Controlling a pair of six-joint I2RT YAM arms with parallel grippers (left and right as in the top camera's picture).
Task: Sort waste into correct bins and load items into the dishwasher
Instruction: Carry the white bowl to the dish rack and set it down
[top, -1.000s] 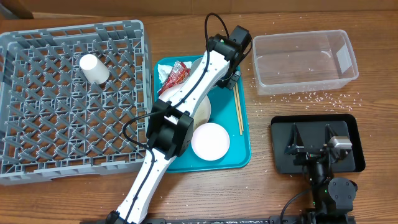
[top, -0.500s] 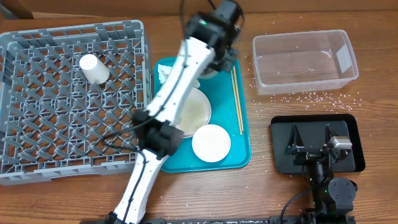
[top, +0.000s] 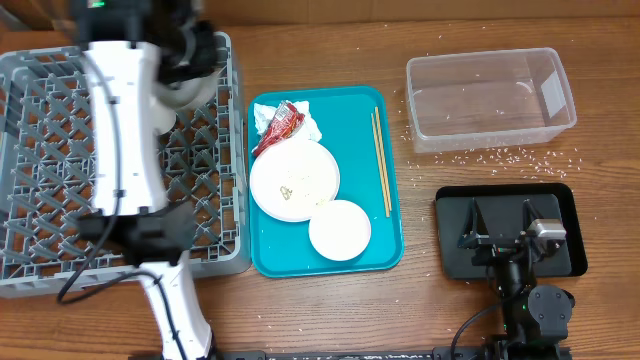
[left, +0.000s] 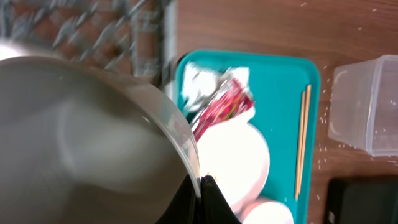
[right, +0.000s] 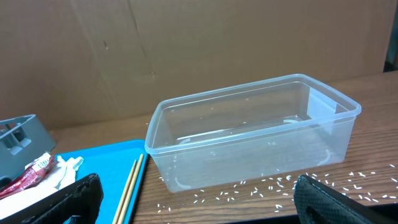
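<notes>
Empty rack slots are below my left gripper and back from it, so it will next move back, tilt the bowl over and lower to release the bowl's rim.
My left gripper (top: 196, 62) is shut on the rim of the grey bowl (top: 186, 90) and holds it over the far right part of the grey dish rack (top: 40, 160). In the left wrist view the bowl (left: 93, 137) fills the left side, with the fingers (left: 203, 198) pinching its rim. The red-and-white wrapper (top: 280, 122), napkin (top: 308, 127), white plate (top: 294, 180) and small white bowl (top: 339, 229) lie on the teal tray (top: 390, 240). My right gripper (top: 510, 236) hovers open above the black tray (top: 565, 200). The white cup is hidden under my left arm.
Chopsticks (top: 381, 160) lie along the teal tray's right side. The clear tub (top: 490, 98) stands at the far right, with rice grains (top: 500, 155) scattered on the table in front of it. The right wrist view shows the tub (right: 249, 134) and grains (right: 348, 180).
My left arm has swung from the teal tray leftward to above the dish rack, carrying the grey bowl. The right arm has not moved.
</notes>
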